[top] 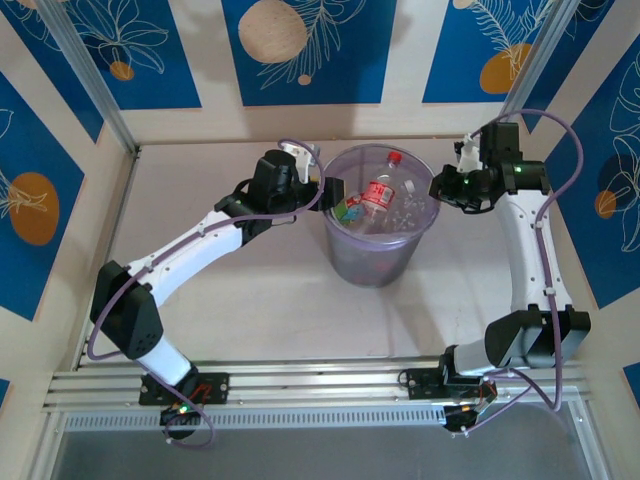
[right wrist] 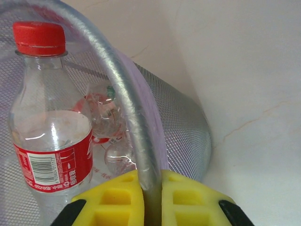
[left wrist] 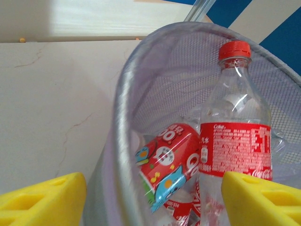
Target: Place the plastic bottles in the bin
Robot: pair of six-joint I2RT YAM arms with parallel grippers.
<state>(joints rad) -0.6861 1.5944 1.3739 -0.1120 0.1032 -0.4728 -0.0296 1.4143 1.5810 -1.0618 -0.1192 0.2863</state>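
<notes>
The tabletop under the left gripper lies across the bin (top: 345, 262) from the right gripper, so the robot should move the off-centre bin that way with the right gripper and let go of the bin's rim.
The bin (top: 345, 262) is a pale-purple mesh-look bucket in the middle of the table. Inside it a clear plastic bottle (top: 381, 190) with a red cap and red label stands upright; the wrist views show this bottle (left wrist: 235, 141) (right wrist: 49, 141) closer. Beside it lies a bottle (left wrist: 170, 162) with a red and blue cartoon label, and crushed clear bottles (right wrist: 106, 115) lie lower down. My left gripper (left wrist: 153, 202) is open, with the bin's left rim (left wrist: 123, 117) between its yellow fingers (left wrist: 42, 200). My right gripper (right wrist: 151, 197) is shut on the bin's right rim (right wrist: 127, 99).
Cream walls with blue panels (top: 305, 50) close the table in at the back and both sides. An aluminium rail (top: 320, 385) runs along the near edge by the arm bases. Bare tabletop (top: 260, 310) lies in front of the bin.
</notes>
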